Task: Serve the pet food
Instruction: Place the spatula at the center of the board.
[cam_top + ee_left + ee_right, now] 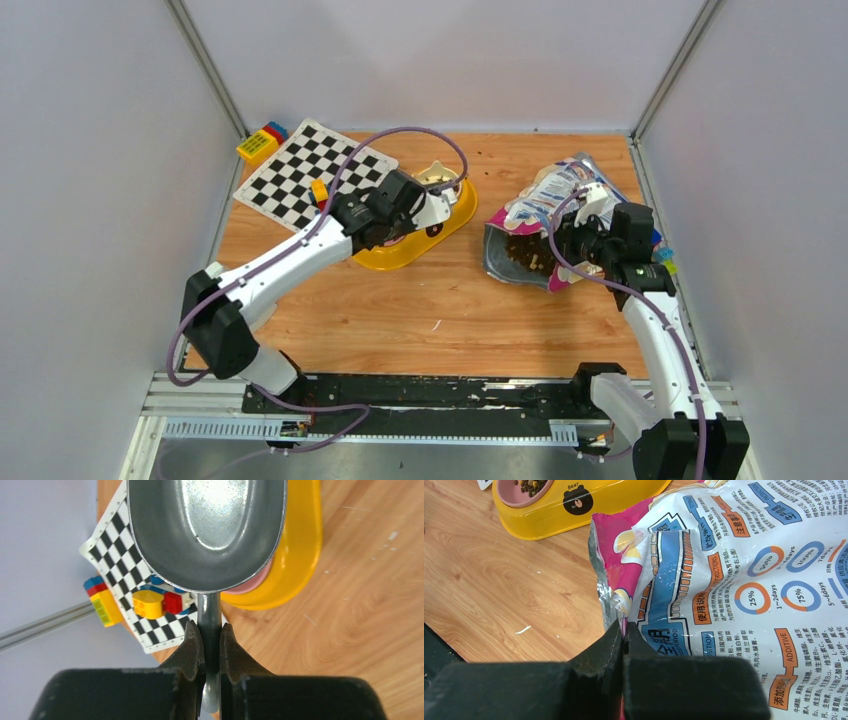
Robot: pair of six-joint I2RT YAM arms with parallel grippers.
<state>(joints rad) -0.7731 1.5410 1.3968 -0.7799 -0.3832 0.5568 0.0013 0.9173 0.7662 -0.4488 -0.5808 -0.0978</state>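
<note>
Clear tabletop by the black bar [460, 320] lies below and back, so my left gripper will bring the empty scoop back next, lower it and release its handle there.
A glossy blue-and-pink bag [550, 200] lies on its side at the right, mouth toward the arms, with dark brown pet food [527, 255] showing inside. My right gripper [623, 630] is shut on the bag's [749, 580] pink edge. The yellow double-bowl feeder [400, 255] sits mid-table; its pink bowl holds some pet food [530, 485]. My left gripper [210, 630] is shut on the handle of a grey scoop [207, 530], which hangs over the feeder [300, 555] with its bowl empty.
A checkerboard mat [305, 175] lies at the back left, with toy blocks [150, 603] on it and more blocks [262, 142] at its far corner. White walls enclose the table on three sides. A black rail [430, 390] runs along the near edge.
</note>
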